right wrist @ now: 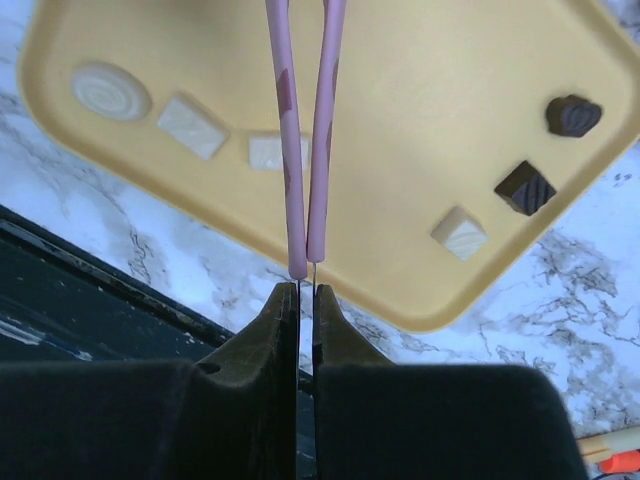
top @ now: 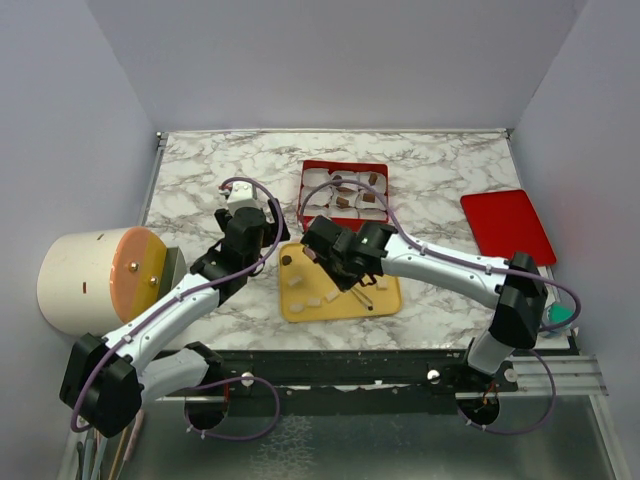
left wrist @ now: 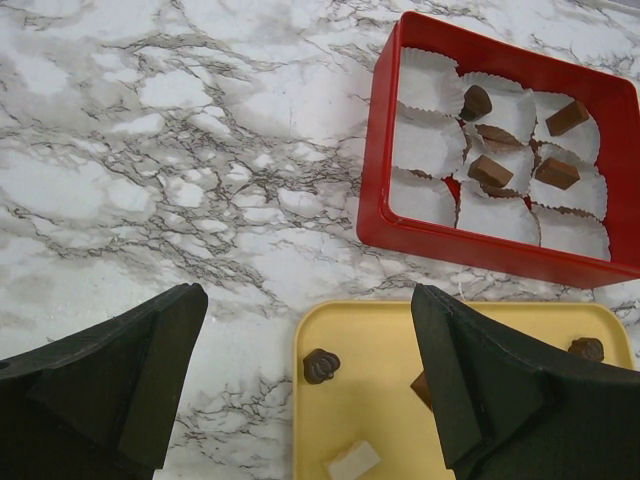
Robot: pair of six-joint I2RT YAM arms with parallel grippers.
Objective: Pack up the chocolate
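My right gripper carries the pink tweezers outward from the tray next. It then moves their tips down over the left paper cup, empty in the red box's far row.
Several brown pieces of chocolate (left wrist: 490, 171) sit in white paper cups inside the red box (top: 345, 195) (left wrist: 375, 190). On the yellow tray (top: 340, 300) (left wrist: 370, 410) (right wrist: 420, 90) lie loose pieces: a dark rosette (left wrist: 321, 366), a dark square (right wrist: 525, 187), a dark dome (right wrist: 573, 115) and several white ones (right wrist: 193, 126). My right gripper (top: 348, 272) (right wrist: 306, 290) is shut on pink tweezers (right wrist: 305, 130) that reach over the tray. My left gripper (top: 268, 228) (left wrist: 310, 390) hangs open over the tray's left corner with nothing in it.
A red lid (top: 507, 225) lies on the marble at the right. A large white and orange cylinder (top: 95, 278) stands at the left edge. The table's dark front rail (right wrist: 90, 300) runs just beyond the tray. Grey walls enclose three sides.
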